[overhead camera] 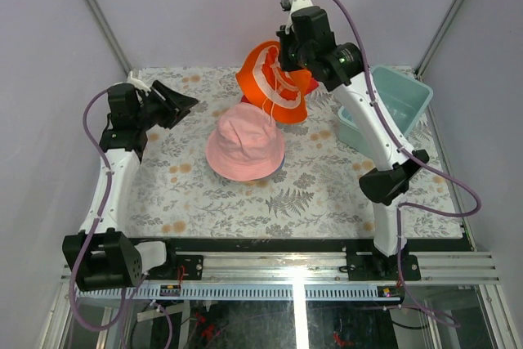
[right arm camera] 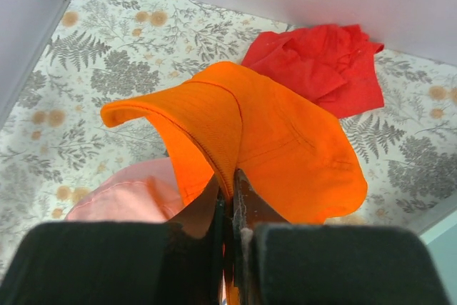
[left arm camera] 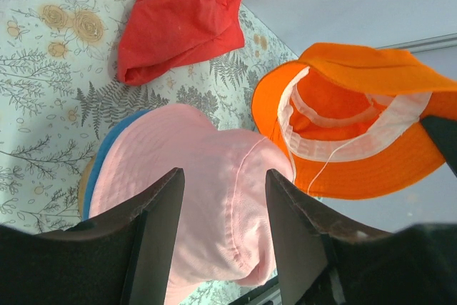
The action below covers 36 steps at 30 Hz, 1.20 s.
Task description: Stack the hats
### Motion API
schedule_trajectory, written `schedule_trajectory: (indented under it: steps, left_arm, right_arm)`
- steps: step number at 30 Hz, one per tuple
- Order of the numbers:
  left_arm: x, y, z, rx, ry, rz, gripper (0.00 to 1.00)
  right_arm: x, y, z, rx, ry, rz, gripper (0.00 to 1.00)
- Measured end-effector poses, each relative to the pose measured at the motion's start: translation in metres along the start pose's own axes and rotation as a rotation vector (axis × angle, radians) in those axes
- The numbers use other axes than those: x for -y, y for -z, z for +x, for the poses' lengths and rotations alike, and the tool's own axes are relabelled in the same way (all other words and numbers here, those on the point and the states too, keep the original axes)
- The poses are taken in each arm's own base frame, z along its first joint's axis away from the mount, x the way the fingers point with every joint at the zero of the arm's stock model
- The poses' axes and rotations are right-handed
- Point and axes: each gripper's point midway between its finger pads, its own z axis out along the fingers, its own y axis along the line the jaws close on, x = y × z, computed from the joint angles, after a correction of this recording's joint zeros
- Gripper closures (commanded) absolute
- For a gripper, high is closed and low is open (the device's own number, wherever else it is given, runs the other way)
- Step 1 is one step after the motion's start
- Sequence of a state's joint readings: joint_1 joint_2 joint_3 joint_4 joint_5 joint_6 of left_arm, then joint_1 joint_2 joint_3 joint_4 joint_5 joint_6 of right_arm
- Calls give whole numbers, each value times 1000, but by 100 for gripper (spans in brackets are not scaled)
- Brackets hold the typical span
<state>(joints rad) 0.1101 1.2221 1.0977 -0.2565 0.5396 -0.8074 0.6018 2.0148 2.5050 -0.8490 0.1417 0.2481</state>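
My right gripper swings back to its left in the top view next, lowers the orange hat (overhead camera: 274,81) there and releases it, since the pink hat's top (overhead camera: 244,127) stands bare below.
My right gripper (overhead camera: 288,61) is shut on the brim of the bright orange hat (overhead camera: 274,81) and holds it in the air at the back of the table, its white-lined inside facing left. In the right wrist view the orange hat (right arm camera: 271,141) hangs from my closed right gripper (right arm camera: 230,180). The pink hat (overhead camera: 245,143) sits crown up in the middle, on top of a blue hat whose brim shows in the left wrist view (left arm camera: 114,144). The grey hat is hidden. My left gripper (overhead camera: 181,105) is open and empty, left of the pink hat (left arm camera: 214,198).
A flat red cloth (right arm camera: 321,66) lies behind the orange hat; it also shows in the left wrist view (left arm camera: 178,19). A teal bin (overhead camera: 392,104) stands at the right back, close to the right arm. Floral tablecloth (overhead camera: 245,202) covers the table.
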Motion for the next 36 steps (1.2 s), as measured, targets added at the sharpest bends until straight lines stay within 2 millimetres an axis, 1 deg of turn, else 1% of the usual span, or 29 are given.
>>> schedule_trajectory:
  steps: [6,9,14,17,19,21,23,25,29,31,33,36]
  left_arm:
    - [-8,10,14,-16,8,-1,51]
    - [-14,12,20,-27,19,-5,51]
    - [-27,11,34,-64,44,-21,52]
    - [-28,11,37,-76,48,-16,51]
    - [-27,11,39,-85,55,-7,51]
    - [-28,10,42,-92,64,1,51]
    - [-31,9,47,-106,81,7,51]
    - [-36,8,53,-124,101,6,51]
    - [-43,10,65,-147,127,4,51]
    - [-45,11,68,-153,136,5,51]
    - [-46,10,70,-156,145,13,51]
    - [-44,8,73,-162,151,35,51]
  right_arm:
    - [-10,-3,-1,22,91,38,100]
    - [-7,-2,-8,50,123,69,100]
    - [0,3,-27,116,151,113,100]
    - [1,3,-33,138,174,128,100]
    - [-3,-1,-32,142,194,133,100]
    - [-8,-9,-28,138,217,138,100]
    - [-13,-20,-19,121,237,141,100]
    - [-17,-35,-7,95,260,150,100]
    - [-20,-56,13,51,289,154,100]
    - [-22,-59,18,38,300,152,100]
    - [-29,-58,23,31,315,144,100]
    - [-48,-52,40,1,359,125,100]
